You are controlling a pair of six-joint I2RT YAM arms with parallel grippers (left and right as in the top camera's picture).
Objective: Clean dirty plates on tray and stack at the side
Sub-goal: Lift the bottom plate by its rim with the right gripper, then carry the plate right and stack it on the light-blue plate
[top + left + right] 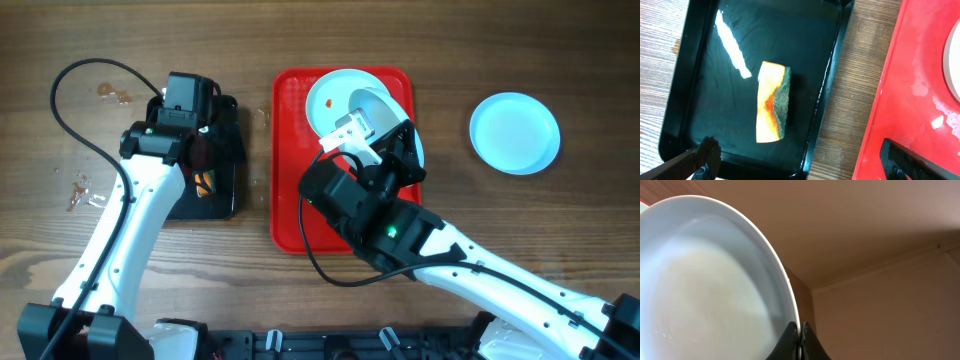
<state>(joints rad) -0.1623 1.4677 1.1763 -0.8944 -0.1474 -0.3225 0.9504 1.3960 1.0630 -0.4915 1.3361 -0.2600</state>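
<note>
The pale-blue plate (514, 132) is below my right gripper and to its right in the overhead view. I will next swing across, lower the spotless plate onto it and let go.
The red tray (290, 200) lies at the table's middle and also shows in the left wrist view (900, 100). One plate (328, 92) with an orange spot lies flat at the tray's far end; its edge shows in the left wrist view (953, 60). My right gripper (400, 140) is shut on the rim of a second plate (372, 104) and holds it tilted above the tray. The right wrist view shows the fingers (800, 339) pinching that rim (715, 280). A third, pale-blue plate (514, 132) lies on the table to the right. My left gripper (805, 165) is open and empty.
A black tray (226, 130) lies left of the red tray, with an orange and green sponge (772, 102) lying in it under the left gripper (200, 160). Small stains (112, 93) mark the wood at far left. A black cable (70, 110) loops on the left.
</note>
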